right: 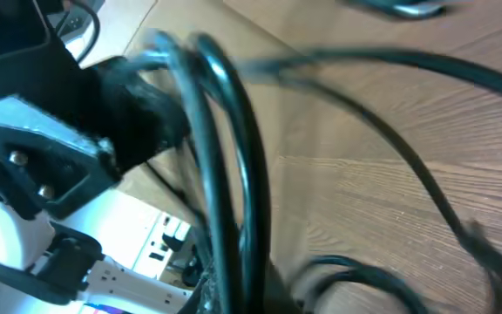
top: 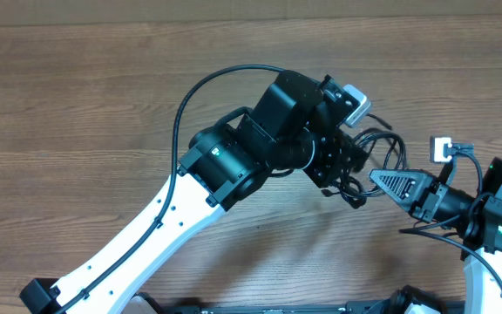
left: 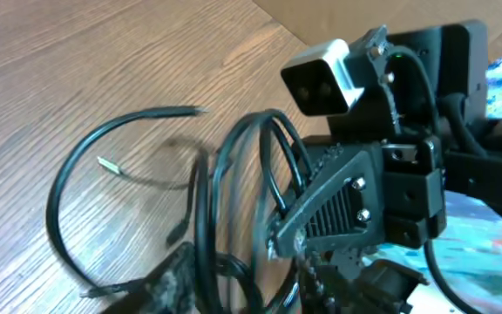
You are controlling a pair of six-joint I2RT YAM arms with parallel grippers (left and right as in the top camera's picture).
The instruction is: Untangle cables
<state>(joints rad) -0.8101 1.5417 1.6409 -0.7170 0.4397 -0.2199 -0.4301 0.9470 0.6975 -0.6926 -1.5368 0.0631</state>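
My right gripper should next pull the cable pieces outward and away from my left gripper, over the bare wood beyond the cable heap [top: 408, 92], and let go of them, because the loops are crowded together.
The cables [top: 380, 146] are thin black cords bunched in loops between my two grippers, right of the table's middle. My left gripper [top: 345, 174] points right and is shut on the bunch; the right wrist view shows its dark finger [right: 133, 100] clamped on the loops [right: 220, 139]. My right gripper [top: 378, 180] points left, touches the bunch and seems shut on it; the cords run sideways from my left gripper into its jaws [right: 234, 292]. In the left wrist view, loops [left: 234, 174] rise from my left jaws [left: 190, 283], with a loose plug end [left: 190, 111] sticking out in the air above the wood and the right gripper [left: 338, 205] just behind.
The wooden table [top: 77, 105] spreads wide to the left and at the back. The left arm's own thick black cable [top: 190, 96] arcs above its white link. The right arm's body [top: 495, 209] stands at the right edge.
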